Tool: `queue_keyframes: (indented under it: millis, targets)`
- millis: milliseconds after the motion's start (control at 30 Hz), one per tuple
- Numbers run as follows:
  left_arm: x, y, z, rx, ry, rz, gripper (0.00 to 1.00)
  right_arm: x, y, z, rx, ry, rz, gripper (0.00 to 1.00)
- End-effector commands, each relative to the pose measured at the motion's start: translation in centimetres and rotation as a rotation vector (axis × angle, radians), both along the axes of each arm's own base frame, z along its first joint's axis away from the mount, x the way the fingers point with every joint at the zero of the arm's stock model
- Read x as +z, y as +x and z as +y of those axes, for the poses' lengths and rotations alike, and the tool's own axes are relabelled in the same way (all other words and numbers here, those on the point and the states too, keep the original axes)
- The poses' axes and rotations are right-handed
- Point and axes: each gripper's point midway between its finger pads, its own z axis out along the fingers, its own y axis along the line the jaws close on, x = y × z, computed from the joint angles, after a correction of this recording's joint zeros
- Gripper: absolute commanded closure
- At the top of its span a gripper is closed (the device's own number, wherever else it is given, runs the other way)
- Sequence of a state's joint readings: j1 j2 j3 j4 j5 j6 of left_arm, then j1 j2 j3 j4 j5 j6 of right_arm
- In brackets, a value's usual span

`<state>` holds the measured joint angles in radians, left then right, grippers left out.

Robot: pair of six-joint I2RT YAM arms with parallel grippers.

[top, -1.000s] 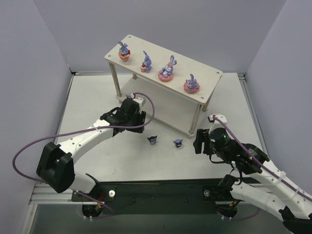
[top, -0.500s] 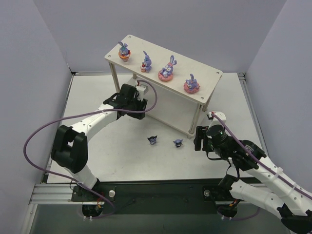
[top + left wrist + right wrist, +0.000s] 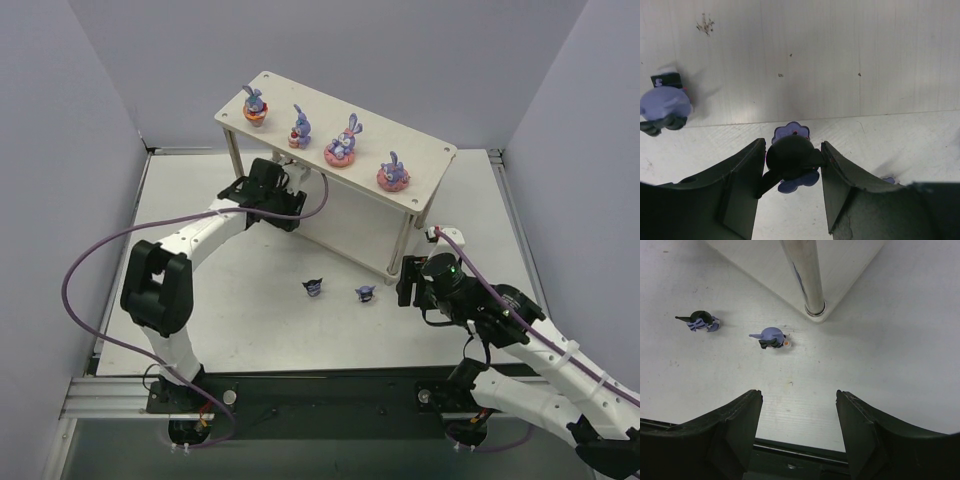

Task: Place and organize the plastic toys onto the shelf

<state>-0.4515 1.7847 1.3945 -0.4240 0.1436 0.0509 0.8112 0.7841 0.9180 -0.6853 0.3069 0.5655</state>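
The held figure still hangs past the edge of the lower board's front strip, so my left gripper should next go outward and slightly down onto it to let go.
The pale wooden shelf stands at the back with four purple rabbits in a row on its top board. My left gripper reaches in under the top board. In the left wrist view it is shut on a dark blue figure held at the lower board's front edge. Another small figure stands on that board to the left. Two dark blue figures lie on the table. My right gripper is open and empty, just right of them.
The shelf's near right leg and the lower board's corner are just beyond my right gripper. Grey walls enclose the white table on three sides. A purple cable loops off each arm.
My left arm has swung away from me toward the shelf, carrying its gripper under the top board. My right gripper has shifted only slightly. The two figures on the table have not moved.
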Motion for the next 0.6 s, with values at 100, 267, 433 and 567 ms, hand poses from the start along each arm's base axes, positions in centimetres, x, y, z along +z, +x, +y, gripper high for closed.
queue_keyframes:
  millis: [100,267,433,567]
  targets:
    - [1.8,3.1,-1.3,-0.058,-0.005,-0.065,1.00,0.8,0.3,-0.4,-0.035,-0.003,-0.005,0.38]
    - [1.8,3.8,-1.2,-0.061,0.018,-0.072,1.00,1.0,0.3,-0.5,-0.039,0.000,-0.010,0.38]
    - [1.7,4.6,-1.1,-0.086,0.056,-0.066,1.00,1.0,0.3,-0.5,-0.041,0.000,-0.012,0.39]
    - [1.4,4.8,-1.1,-0.130,0.083,-0.062,1.00,0.9,0.3,-0.5,-0.044,0.000,-0.011,0.39]
